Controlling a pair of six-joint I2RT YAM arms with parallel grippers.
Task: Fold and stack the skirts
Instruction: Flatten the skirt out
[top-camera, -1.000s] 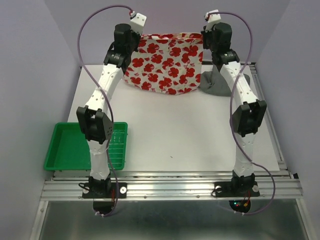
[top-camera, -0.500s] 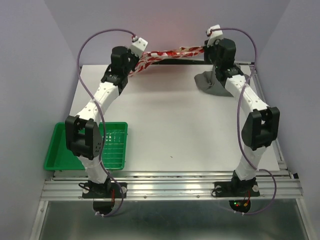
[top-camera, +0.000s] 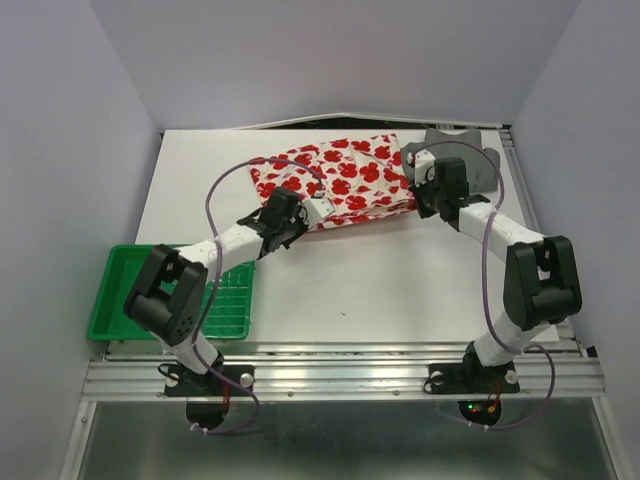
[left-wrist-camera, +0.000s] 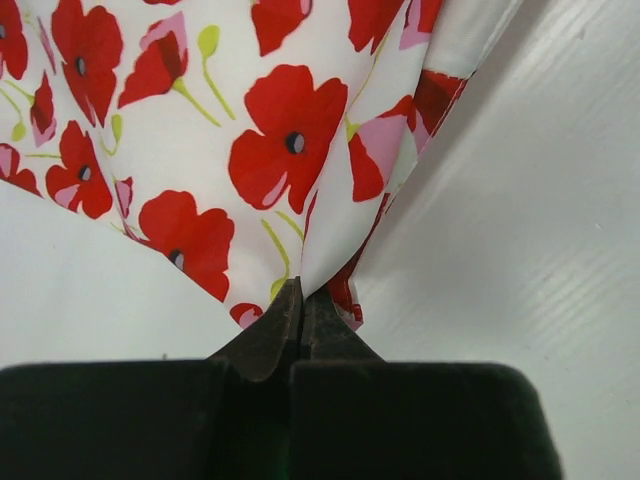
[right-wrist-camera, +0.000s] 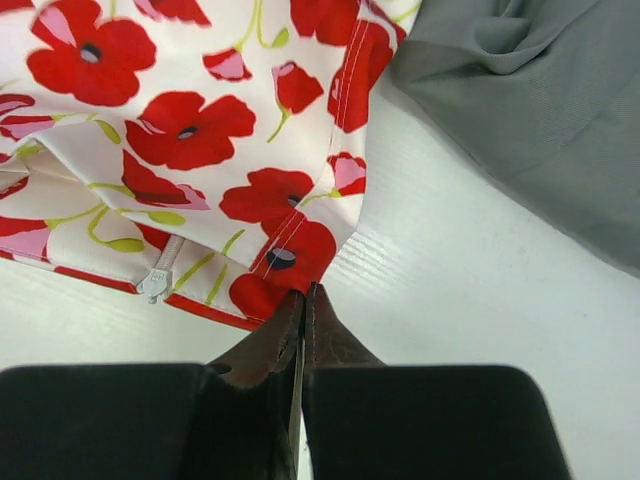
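I will next pull my left gripper back toward my base over the bare tabletop in front of the skirt and let go of the skirt's corner, as the cloth is creased.
The white skirt with red flowers (top-camera: 335, 178) lies spread on the table at the back middle. My left gripper (top-camera: 322, 210) is shut on its near left corner; the left wrist view shows the cloth (left-wrist-camera: 290, 150) pinched between the closed jaws (left-wrist-camera: 302, 292). My right gripper (top-camera: 413, 187) is shut on the near right corner (right-wrist-camera: 290, 255), with the jaws (right-wrist-camera: 305, 292) closed low over the table. The dark grey skirt (top-camera: 470, 160) lies crumpled at the back right, just behind the right gripper, and also shows in the right wrist view (right-wrist-camera: 530, 100).
A green plastic tray (top-camera: 130, 295) sits at the table's front left, partly under my left arm. The white table (top-camera: 380, 280) is bare in front of the skirts. A zipper pull (right-wrist-camera: 155, 285) shows at the floral skirt's edge.
Both grippers have come down and towards me from the back wall, bringing the floral skirt from hanging in the air to lying on the table. The grey skirt has stayed put.
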